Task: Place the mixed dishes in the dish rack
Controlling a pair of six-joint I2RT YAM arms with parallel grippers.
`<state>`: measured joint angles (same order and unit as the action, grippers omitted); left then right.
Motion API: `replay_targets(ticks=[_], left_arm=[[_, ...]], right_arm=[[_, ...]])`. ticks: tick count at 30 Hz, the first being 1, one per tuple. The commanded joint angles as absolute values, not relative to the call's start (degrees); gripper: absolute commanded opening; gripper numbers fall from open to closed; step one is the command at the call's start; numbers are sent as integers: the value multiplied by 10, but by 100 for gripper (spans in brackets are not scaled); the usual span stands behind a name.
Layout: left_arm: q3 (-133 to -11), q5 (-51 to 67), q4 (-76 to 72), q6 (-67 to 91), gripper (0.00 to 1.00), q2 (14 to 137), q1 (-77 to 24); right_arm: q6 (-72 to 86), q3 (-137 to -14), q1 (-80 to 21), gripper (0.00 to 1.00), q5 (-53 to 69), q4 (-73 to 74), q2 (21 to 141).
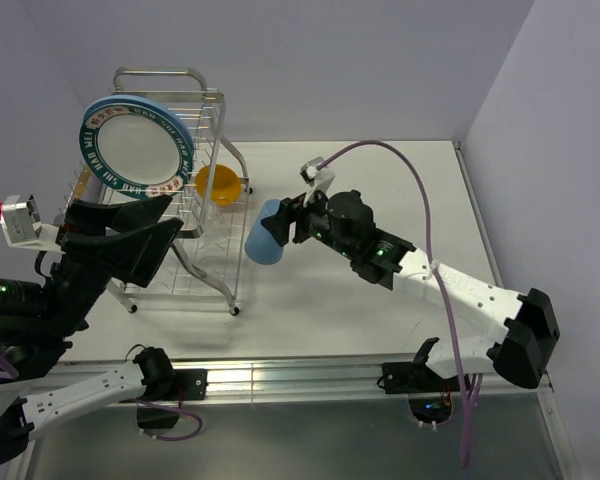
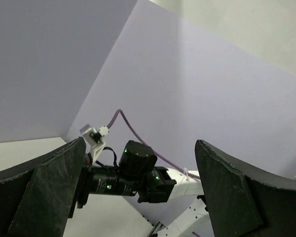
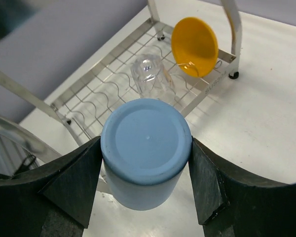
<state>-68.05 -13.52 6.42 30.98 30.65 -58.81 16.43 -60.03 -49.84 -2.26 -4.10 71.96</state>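
The free rack slots beside the clear glass are to the left of my right gripper in the top view, so I will move the blue cup (image 1: 265, 237) over them, lower it and let go.
My right gripper (image 1: 276, 225) is shut on the small blue cup (image 1: 265, 237), held above the table just right of the dish rack (image 1: 212, 150); in the right wrist view the cup (image 3: 145, 148) sits between both fingers, its base toward the camera. The white plate with the teal lettered rim (image 1: 135, 148) stands on the rack's upper tier, the light-blue plate (image 1: 170, 112) close behind it. The orange-yellow bowl (image 1: 218, 185) (image 3: 195, 46) and the clear glass (image 3: 152, 79) sit on the lower tier. My left gripper (image 1: 145, 228) is open and empty, raised in front of the rack.
The rack's lower wire tier (image 3: 108, 94) has free slots beside the glass. The right arm (image 2: 128, 175) shows between the left fingers. A purple cable (image 1: 420, 190) loops over the table. Walls close the back and right sides.
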Motion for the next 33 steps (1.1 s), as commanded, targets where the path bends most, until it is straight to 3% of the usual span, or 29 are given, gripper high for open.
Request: replay_targets(ticks=[1,12,33], left_arm=[[-673,-163,32,323,99,294,-589],[-650,-179,54,331,99,265,-588],[-647,-159,98,330,99,241,-589]], right_arm=[[85,-599,-518,0,13,-158,729],[-16,-625,-562,0,18,-229,858],[-89,-787,-587,0,24,-199,1027]])
